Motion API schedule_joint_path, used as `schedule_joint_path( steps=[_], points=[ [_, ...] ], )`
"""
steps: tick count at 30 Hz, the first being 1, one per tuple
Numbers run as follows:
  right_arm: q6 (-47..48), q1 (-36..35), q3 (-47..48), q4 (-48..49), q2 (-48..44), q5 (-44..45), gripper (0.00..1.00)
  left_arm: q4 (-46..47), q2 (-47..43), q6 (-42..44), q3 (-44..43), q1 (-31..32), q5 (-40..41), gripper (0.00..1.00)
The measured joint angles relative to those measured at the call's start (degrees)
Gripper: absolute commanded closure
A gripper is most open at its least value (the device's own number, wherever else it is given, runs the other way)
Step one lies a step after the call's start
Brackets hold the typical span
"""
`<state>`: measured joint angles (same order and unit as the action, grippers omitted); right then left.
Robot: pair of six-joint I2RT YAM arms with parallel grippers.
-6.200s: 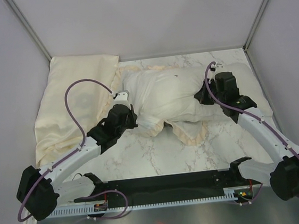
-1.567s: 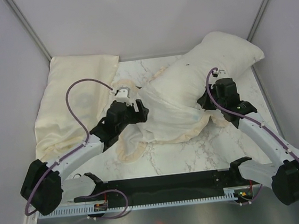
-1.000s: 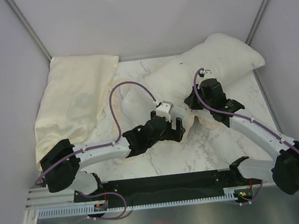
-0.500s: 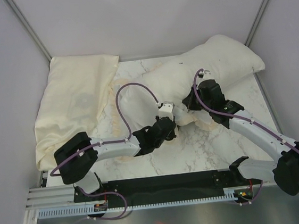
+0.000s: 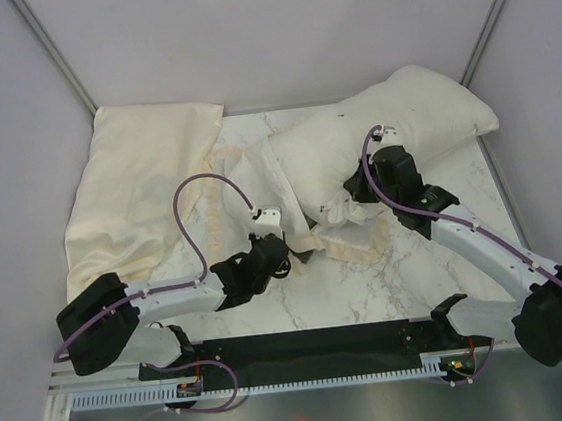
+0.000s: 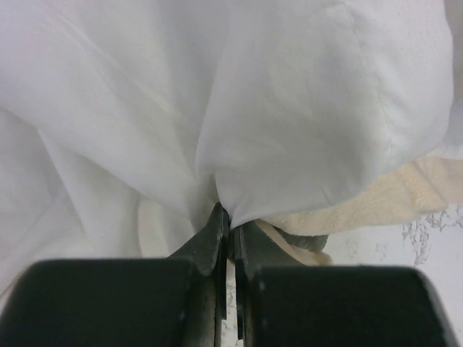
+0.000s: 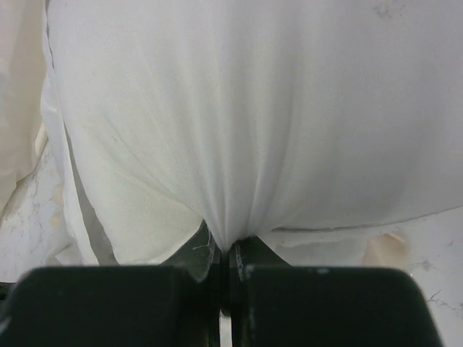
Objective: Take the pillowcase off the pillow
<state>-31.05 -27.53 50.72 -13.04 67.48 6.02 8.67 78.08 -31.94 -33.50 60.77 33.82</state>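
Observation:
I should move my left gripper toward the frill by the pale-yellow cloth next and let go of the pillowcase's fold, because that frill is to the left of my gripper in the top view.
The plump off-white pillow [image 5: 426, 105] lies at the back right, one end against the right wall. The pillowcase [image 5: 301, 158], whitish face out, stretches from it toward the near left, and its cream frill [image 5: 350, 248] trails on the marble. My left gripper [image 5: 288, 258] is shut on a fold of the pillowcase [image 6: 239, 144]; the frill [image 6: 376, 195] and a dark grey bit show beside the jaws [image 6: 230, 224]. My right gripper [image 5: 357, 190] is shut on taut white fabric at the pillow's near-left end [image 7: 246, 130], where the case bunches; its jaws [image 7: 230, 249] pinch a peak of it.
A flat pale-yellow cloth [image 5: 139, 195] lies along the left wall, all of it on the table. Grey walls close in the back and both sides. Marble table [image 5: 370, 292] shows in front of the fabric, and the black base rail [image 5: 315, 343] runs along the near edge.
My left gripper has drawn back toward the near left with the pillowcase, stretching it away from the pillow. The right gripper and the pillow have stayed at the back right.

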Motion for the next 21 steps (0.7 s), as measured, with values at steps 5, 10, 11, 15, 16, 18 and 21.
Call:
schedule_joint_path(
  steps=[5, 10, 11, 15, 16, 18, 21],
  points=[
    [1.4, 0.0, 0.4, -2.1, -0.2, 0.3, 1.0, -1.2, -2.4, 0.0, 0.5, -2.9, 0.5, 0.98],
    [2.6, 0.0, 0.4, -9.7, -3.7, 3.8, 0.69, -1.3, -3.2, 0.5, 0.5, -5.9, 0.2, 0.98],
    [2.6, 0.0, 0.4, -11.8, -4.9, 5.1, 0.51, -1.2, -3.4, 0.9, 0.5, -6.1, -0.2, 0.98],
    [4.0, 0.1, 0.5, -19.5, -10.0, 8.7, 0.07, 0.5, -3.7, 3.0, 0.5, -6.1, -3.2, 0.98],
    [4.2, 0.1, 0.8, -20.9, -10.9, 9.0, 0.06, 0.9, -3.7, 3.5, 0.7, -6.1, -3.9, 0.98],
    [5.4, 0.1, 2.4, -22.6, -12.7, 8.8, 0.03, 1.6, -3.7, 4.2, 1.0, -6.1, -4.6, 0.98],
    [6.7, -0.2, 6.6, -21.6, -13.0, 6.4, 0.02, 2.1, -3.7, 4.6, 1.6, -6.1, -5.6, 0.98]
  ],
)
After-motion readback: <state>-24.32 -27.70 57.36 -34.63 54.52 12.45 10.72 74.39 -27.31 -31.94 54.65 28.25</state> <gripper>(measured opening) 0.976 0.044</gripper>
